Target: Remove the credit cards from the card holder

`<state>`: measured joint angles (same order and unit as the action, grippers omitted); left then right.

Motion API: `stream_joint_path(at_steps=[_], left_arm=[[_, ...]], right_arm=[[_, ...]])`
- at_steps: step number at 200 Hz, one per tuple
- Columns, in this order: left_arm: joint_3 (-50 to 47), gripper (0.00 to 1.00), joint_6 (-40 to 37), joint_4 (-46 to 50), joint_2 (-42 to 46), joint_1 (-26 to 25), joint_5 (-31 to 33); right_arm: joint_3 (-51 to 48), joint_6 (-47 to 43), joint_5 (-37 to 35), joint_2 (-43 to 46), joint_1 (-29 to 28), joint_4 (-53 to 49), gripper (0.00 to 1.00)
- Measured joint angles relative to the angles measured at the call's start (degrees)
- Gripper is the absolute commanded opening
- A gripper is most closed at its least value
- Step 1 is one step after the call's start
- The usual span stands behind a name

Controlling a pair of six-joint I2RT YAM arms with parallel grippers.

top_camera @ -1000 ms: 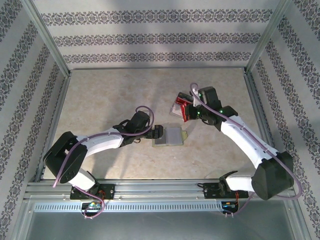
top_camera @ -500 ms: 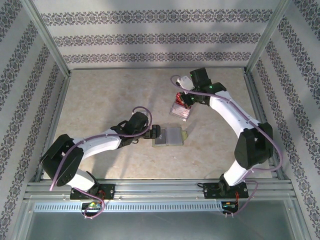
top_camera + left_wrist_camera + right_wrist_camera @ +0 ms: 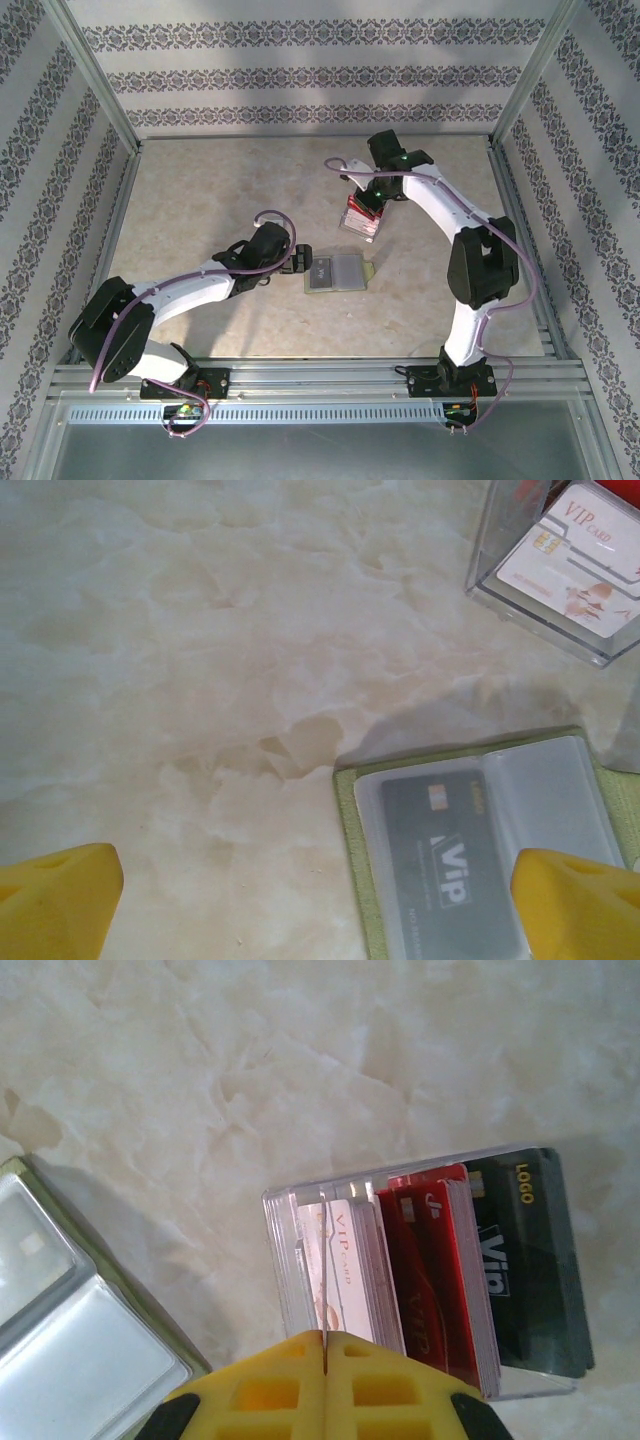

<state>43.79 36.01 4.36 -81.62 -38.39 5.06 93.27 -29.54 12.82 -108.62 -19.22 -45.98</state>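
Observation:
My right gripper is holding its thin card over the white card. Next it will move toward the red cards in the clear box (image 3: 420, 1280) and go down to release the thin card beside them.
The olive-green card holder (image 3: 345, 273) lies spread open on the table, clear pockets up. A dark credit card (image 3: 448, 858) sits in its left pocket; the pocket beside it looks see-through. My left gripper (image 3: 302, 263) stands open just left of the holder, its yellow fingertips (image 3: 55, 900) wide apart and holding nothing. My right gripper (image 3: 325, 1340) is shut on a thin red card (image 3: 324, 1260), seen edge-on, over a clear box (image 3: 420, 1280). That box holds a white card (image 3: 350, 1260), red cards (image 3: 430, 1280) and a dark one (image 3: 520, 1260).
The clear box (image 3: 358, 222) stands just beyond the holder's far edge. Bare marble tabletop (image 3: 220, 200) spreads to the left. Metal frame rails (image 3: 510, 200) and patterned walls close in the sides and back.
The right arm has swung back and left, bringing the held card down over the clear box. The left gripper has drawn slightly left, away from the holder.

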Motion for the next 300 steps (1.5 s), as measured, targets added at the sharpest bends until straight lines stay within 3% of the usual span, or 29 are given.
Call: stream_joint_path(at_steps=[137,300], left_arm=[[-0.07,0.99,0.02,0.42,0.04,0.63,-0.07],[-0.07,0.99,0.02,0.42,0.04,0.70,-0.33]], right_arm=[[6.25,-1.99,-1.68,-6.54,3.37,-2.93,0.00],[10.23,-3.74,-1.90,-10.97,3.37,-3.30,0.00]])
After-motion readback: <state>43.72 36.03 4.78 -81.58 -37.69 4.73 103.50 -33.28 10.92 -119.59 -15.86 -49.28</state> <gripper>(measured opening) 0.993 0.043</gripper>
